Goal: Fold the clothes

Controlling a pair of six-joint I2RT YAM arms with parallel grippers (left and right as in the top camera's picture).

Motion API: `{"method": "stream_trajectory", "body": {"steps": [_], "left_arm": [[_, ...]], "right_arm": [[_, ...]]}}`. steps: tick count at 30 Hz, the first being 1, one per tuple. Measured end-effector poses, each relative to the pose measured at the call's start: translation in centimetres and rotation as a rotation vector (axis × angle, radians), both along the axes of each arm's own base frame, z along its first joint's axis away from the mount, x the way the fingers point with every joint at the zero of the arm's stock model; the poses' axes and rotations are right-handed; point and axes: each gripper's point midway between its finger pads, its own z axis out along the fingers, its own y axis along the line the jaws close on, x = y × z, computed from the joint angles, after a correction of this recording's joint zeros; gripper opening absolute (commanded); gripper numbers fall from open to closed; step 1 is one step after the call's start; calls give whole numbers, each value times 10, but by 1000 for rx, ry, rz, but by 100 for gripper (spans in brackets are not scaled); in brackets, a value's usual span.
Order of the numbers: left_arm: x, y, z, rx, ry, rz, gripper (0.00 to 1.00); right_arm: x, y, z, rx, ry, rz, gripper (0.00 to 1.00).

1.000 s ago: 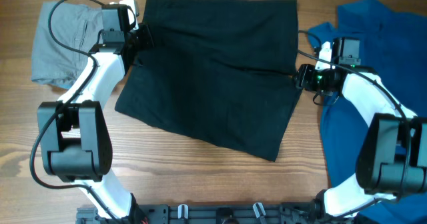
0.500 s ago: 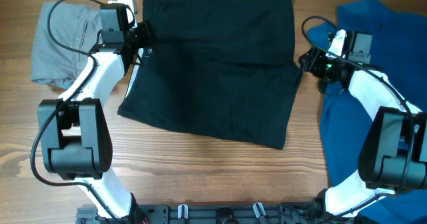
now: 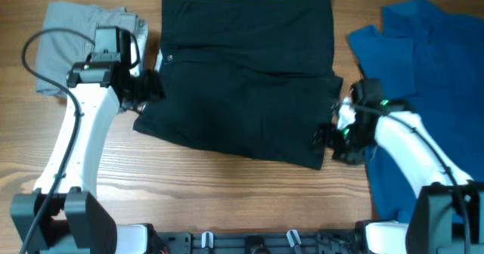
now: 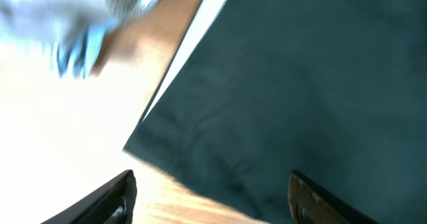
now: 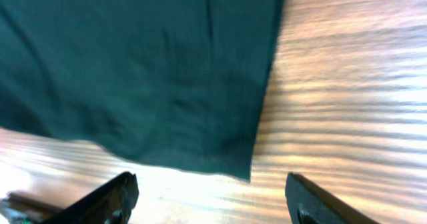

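I should next lower my right gripper and draw it back onto the black garment's near corner (image 3: 317,164) (image 5: 240,169) by the blue garment. That corner lies flat below its open fingers.
A black garment (image 3: 246,80) lies flat in the middle of the table, partly folded, its near edge slanting. My left gripper (image 3: 149,88) hovers open at its near-left corner. In the left wrist view the dark cloth (image 4: 293,84) fills the upper right, and its corner edge runs between the spread fingers (image 4: 113,199) of the gripper (image 4: 213,204). My right gripper (image 3: 331,137) stands open over the near-right corner. In the right wrist view that corner of the cloth (image 5: 167,71) ends just ahead of the open gripper (image 5: 210,201). Neither gripper holds anything.
A folded grey garment (image 3: 79,27) lies at the back left, just behind the left arm. A blue garment (image 3: 427,65) is spread along the right side, under the right arm. Bare wooden table (image 3: 227,197) runs along the front.
Both grippers have opened, let go of the black garment near its back side edges and moved toward the front, to its near corners. The cloth has settled flat.
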Motion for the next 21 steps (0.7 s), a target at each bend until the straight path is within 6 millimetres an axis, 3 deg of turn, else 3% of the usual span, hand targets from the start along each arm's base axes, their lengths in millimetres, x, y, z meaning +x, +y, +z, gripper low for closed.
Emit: {"method": "stream_trajectory", "body": {"steps": [2, 4, 5, 6, 8, 9, 12, 15, 16, 18, 19, 21], "left_arm": [[-18, 14, -28, -4, 94, 67, 73], [-30, 25, -42, -11, 141, 117, 73], [-37, 30, -48, -15, 160, 143, 73], [-39, 33, -51, -16, 165, 155, 74], [-34, 33, -55, -16, 141, 156, 75], [-33, 33, -59, -16, 131, 159, 76], [-38, 32, -78, -21, 124, 163, 77], [-39, 29, -90, -41, 108, 164, 76], [-40, 27, -96, -49, 101, 163, 70], [-48, 26, -106, -54, 113, 170, 46], [-52, 25, -111, -57, 122, 170, 40], [-59, 23, -122, -64, 131, 182, 4]], "right_arm": [[-19, 11, -17, 22, 34, 19, 77], [-25, 17, -25, 33, 35, 13, 66], [-20, 20, -25, 54, 15, -4, 43], [-15, 21, -25, 59, -2, -14, 30], [-6, 22, -26, 63, -39, -19, 9], [-5, 22, -26, 63, -43, -25, 4], [-21, 11, -23, -7, 42, -30, 4], [-20, 2, -17, -63, 42, -28, 5], [-16, 1, -12, -73, 16, -28, 5], [-13, -1, -7, -80, -16, -29, 5], [-12, -2, -6, -84, -21, -30, 5], [-11, -5, -7, -106, -27, -31, 4]]}}
